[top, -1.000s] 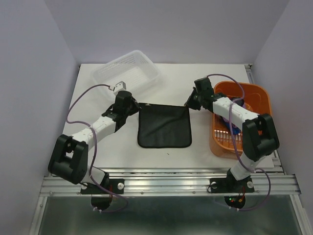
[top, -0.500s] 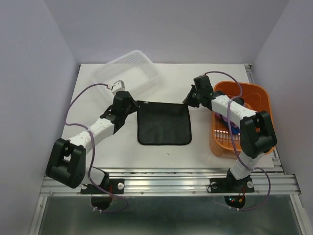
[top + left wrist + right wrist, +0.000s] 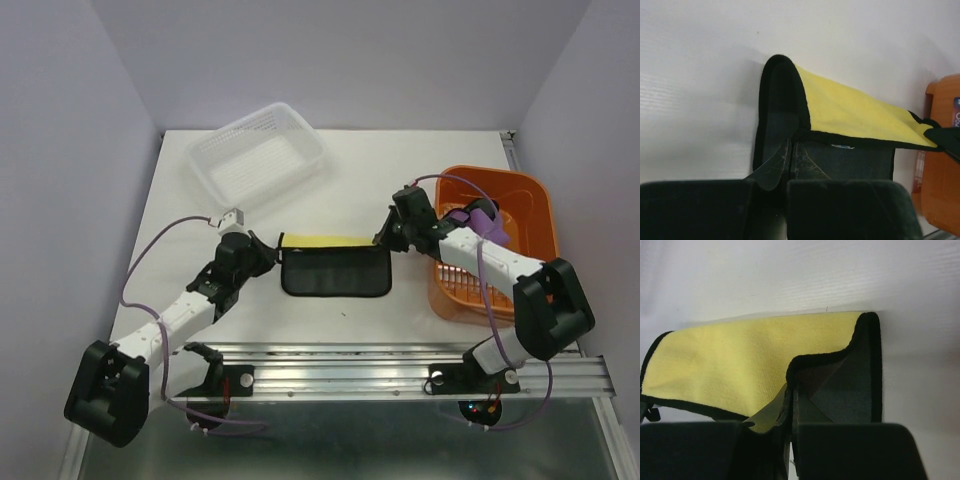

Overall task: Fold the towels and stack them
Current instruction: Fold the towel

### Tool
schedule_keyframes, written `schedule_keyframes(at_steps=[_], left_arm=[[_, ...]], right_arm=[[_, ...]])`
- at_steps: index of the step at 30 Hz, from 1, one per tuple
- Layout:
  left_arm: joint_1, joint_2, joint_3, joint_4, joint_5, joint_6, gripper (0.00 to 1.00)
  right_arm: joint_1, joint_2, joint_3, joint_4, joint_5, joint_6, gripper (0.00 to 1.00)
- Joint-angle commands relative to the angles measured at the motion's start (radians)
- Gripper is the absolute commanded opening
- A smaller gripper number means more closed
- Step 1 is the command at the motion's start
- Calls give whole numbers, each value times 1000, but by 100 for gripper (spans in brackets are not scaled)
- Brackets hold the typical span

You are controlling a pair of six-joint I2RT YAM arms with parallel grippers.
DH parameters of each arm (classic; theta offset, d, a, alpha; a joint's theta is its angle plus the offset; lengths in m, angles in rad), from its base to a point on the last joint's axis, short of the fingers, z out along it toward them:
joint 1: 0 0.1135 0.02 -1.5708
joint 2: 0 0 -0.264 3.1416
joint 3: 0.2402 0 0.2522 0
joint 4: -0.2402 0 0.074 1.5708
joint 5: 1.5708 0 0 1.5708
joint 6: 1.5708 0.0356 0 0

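My right gripper brings the held corner back down toward the near black corner by the orange basket next and releases, since that one lies uncovered, back and below.
A yellow towel (image 3: 335, 242) with a black face and black edging lies mid-table, its far part lifted and folded over toward me, so a yellow strip shows above the black part (image 3: 335, 273). My left gripper (image 3: 268, 250) is shut on its left corner. My right gripper (image 3: 385, 240) is shut on its right corner. The left wrist view shows the yellow towel (image 3: 855, 115) pinched between the left gripper's (image 3: 791, 145) fingers. The right wrist view shows the yellow towel (image 3: 740, 355) in the right gripper (image 3: 790, 390). A purple towel (image 3: 487, 222) lies in the orange basket. The blue towel is hidden.
The orange basket (image 3: 540, 200) stands at the right, close beside my right arm; it also shows in the left wrist view (image 3: 940, 175). The white mesh basket (image 3: 258, 160) stands at the back left. The table's metal rail runs along the near edge.
Both grippers have pulled the towel's far corners up and toward the near edge. The flat black towel is now folded over and its yellow side shows. Both arms have drawn back.
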Motion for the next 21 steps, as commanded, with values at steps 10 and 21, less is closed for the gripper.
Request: schedule_keyframes(at_steps=[10, 21], left_arm=[[-101, -252, -221, -43, 49, -152, 0], [-111, -286, -218, -138, 17, -195, 0]], right_arm=[[152, -177, -167, -55, 220, 130, 1], [175, -226, -268, -30, 229, 165, 1]])
